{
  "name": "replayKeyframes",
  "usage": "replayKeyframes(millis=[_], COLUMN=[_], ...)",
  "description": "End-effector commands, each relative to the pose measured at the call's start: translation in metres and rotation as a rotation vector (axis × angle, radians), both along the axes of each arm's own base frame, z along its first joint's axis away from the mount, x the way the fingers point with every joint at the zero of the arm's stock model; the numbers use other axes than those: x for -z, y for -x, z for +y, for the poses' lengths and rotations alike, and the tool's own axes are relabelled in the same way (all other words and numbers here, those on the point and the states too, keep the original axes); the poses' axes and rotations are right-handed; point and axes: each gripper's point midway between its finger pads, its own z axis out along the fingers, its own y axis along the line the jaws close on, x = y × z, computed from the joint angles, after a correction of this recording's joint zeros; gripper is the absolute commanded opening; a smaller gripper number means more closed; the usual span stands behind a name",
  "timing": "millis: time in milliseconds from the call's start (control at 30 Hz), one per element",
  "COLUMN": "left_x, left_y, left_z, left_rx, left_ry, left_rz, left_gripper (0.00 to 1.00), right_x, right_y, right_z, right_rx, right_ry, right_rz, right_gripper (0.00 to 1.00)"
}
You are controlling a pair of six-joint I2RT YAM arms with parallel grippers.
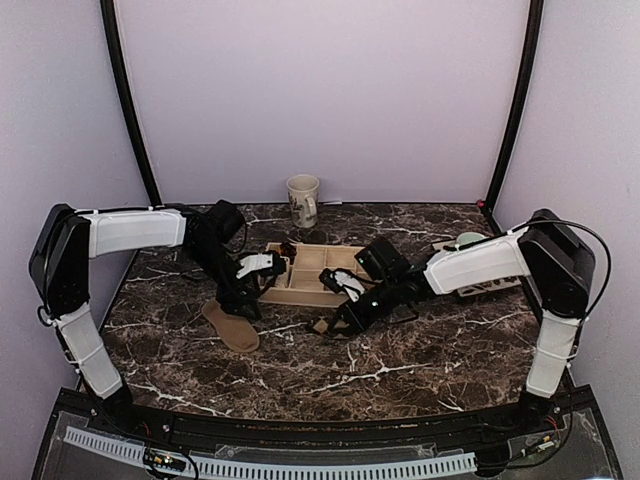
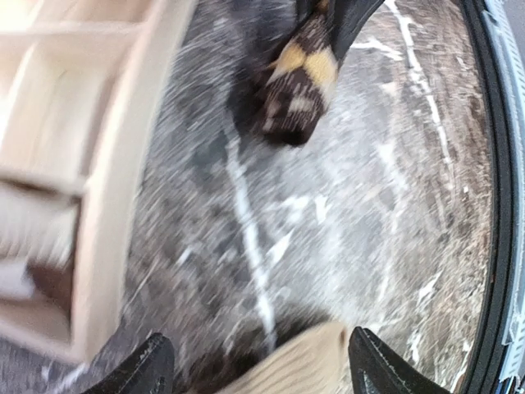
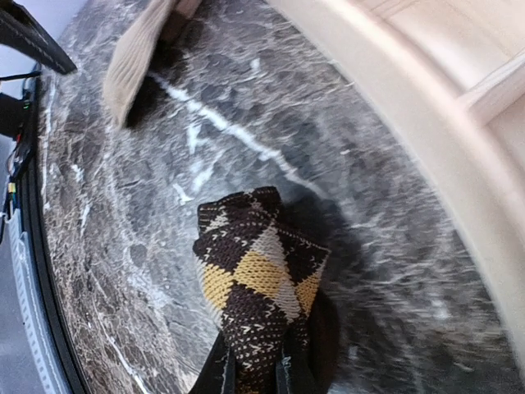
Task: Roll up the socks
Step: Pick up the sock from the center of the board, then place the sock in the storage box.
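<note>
The right gripper should next lift outward, then go down into the tray's empty back section (image 1: 312, 257) beside the dark-red bundle and let go, since that section is outward of the gripper.
The plain tan sock (image 1: 231, 329) lies flat on the marble table, left of centre. My left gripper (image 1: 236, 303) hovers over its upper end. In the left wrist view that gripper (image 2: 267, 371) is open, its fingertips wide apart, and the tan sock's end (image 2: 305, 364) lies between them ungripped. The dark brown argyle sock (image 3: 258, 279) is a small folded bundle with my right gripper (image 3: 250, 376) shut on it. It hangs just over the table near the tray's front edge (image 1: 326, 327). The left wrist view also shows the argyle sock (image 2: 299, 78).
A wooden compartment tray (image 1: 283, 293) sits mid-table between the arms, close behind both grippers. A mug (image 1: 303, 200) stands at the back wall. A white strip (image 1: 492, 285) and a pale round thing (image 1: 468, 240) lie at the right.
</note>
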Motion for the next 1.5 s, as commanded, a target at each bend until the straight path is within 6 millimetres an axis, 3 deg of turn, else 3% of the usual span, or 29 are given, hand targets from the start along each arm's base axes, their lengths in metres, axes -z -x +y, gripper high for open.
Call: replayKeyframes(millis=[0,133,200,433,633,733,833,1100,1467], left_x=[-0.016,-0.018,-0.020,-0.018,-0.012,-0.011,-0.009,-0.006,0.002], left_y=[-0.022,-0.050,-0.055,-0.048,-0.042,-0.041,-0.041,-0.059,-0.070], left_z=[0.027,0.038,0.038,0.039,0.039,0.039,0.040,0.040,0.056], left_rx=[-0.138,-0.285,-0.317,-0.338,-0.343,-0.343,-0.348,-0.405,-0.440], left_ry=[0.038,0.081,0.096,0.128,0.140,0.140,0.134,0.135,0.125], left_rz=[-0.042,-0.029,-0.005,0.006,0.027,0.032,0.032,0.016,0.027], left_gripper=[0.75,0.71,0.68,0.68,0.67,0.67,0.67,0.65,0.63], right_x=[-0.021,-0.044,-0.054,-0.081,-0.103,-0.105,-0.097,-0.054,-0.011], right_y=[-0.019,-0.055,-0.072,-0.128,-0.194,-0.213,-0.216,-0.195,-0.180], right_z=[-0.030,-0.037,-0.038,-0.017,-0.009,-0.001,0.010,0.039,0.051], right_rx=[0.044,0.099,0.120,0.165,0.300,0.333,0.318,0.217,0.169], right_ry=[0.199,0.283,0.321,0.382,0.449,0.450,0.452,0.508,0.532], right_rz=[0.023,-0.032,-0.060,-0.152,-0.382,-0.447,-0.457,-0.446,-0.371], right_gripper=[0.00,0.00,0.00,0.00,0.00,0.00,0.00,0.00,0.00])
